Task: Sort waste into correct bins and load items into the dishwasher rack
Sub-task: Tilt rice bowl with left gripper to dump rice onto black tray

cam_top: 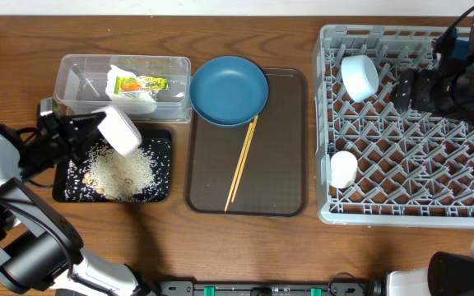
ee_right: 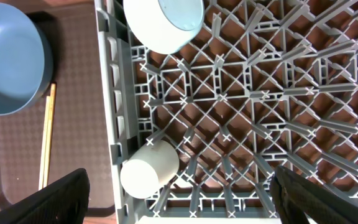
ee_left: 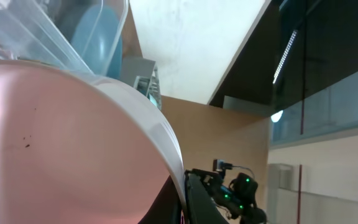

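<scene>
Next, my left gripper needs to level the bowl, carry it past the chopsticks and lower to release it on the tray's near corner (cam_top: 266,173), since the bowl's inside is almost empty.
My left gripper (cam_top: 95,127) is shut on the rim of the white bowl (cam_top: 122,131) and holds it tilted over the shallow black tub (cam_top: 161,144). Rice scraps (cam_top: 122,173) lie in that tub. In the left wrist view the bowl's inside (ee_left: 61,143) fills the lower left of the frame, with the jaw (ee_left: 185,196) on its rim. The clear tub (cam_top: 76,78) holds white tissue (cam_top: 126,103) and the snack wrapper (cam_top: 141,83). The dark blue plate (cam_top: 229,90) and chopsticks (cam_top: 243,160) lie on the brown tray. My right gripper (ee_right: 185,199) is open and empty above the grey rack (cam_top: 401,140), which holds the light blue bowl (cam_top: 359,76) and white cup (cam_top: 343,168).
The dark brown flat tray (cam_top: 282,140) sits between the tubs and the rack. In the right wrist view the light blue bowl (ee_right: 163,25) and cup (ee_right: 149,169) lie near the rack's left wall (ee_right: 114,93). The plate (ee_right: 8,59) and chopsticks (ee_right: 46,143) show at the left.
</scene>
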Controlling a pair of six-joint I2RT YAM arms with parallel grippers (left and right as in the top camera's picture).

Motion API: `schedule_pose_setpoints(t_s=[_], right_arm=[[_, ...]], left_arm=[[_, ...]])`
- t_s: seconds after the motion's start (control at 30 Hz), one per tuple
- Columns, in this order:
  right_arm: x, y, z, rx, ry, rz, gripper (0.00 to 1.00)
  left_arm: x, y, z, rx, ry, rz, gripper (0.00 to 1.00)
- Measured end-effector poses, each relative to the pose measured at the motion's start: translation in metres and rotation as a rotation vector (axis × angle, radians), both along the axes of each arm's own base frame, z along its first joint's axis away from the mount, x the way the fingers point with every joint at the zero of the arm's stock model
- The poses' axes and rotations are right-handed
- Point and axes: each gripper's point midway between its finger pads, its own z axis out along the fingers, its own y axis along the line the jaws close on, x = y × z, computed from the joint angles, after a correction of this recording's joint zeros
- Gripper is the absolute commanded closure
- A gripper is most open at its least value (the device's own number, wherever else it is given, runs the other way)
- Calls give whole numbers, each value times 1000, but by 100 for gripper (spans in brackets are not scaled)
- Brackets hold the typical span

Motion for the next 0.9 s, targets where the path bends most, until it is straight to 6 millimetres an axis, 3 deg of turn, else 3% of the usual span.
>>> schedule_pose_setpoints(t_s=[0.27, 0.47, 0.63, 0.77, 0.9], right_arm=[[-2, 0, -1, 1, 7, 0, 9], [-2, 0, -1, 1, 10, 0, 8], [-4, 0, -1, 2, 15, 0, 8], [-4, 1, -2, 2, 18, 0, 8], [-4, 0, -2, 2, 17, 0, 8]], left_arm=[[0, 0, 0, -61, 73, 8, 94], [7, 8, -7, 4, 41, 12, 94], [6, 2, -8, -16, 77, 0, 94], [5, -21, -4, 49, 76, -63, 94], [-5, -70, 7, 253, 40, -200, 94]])
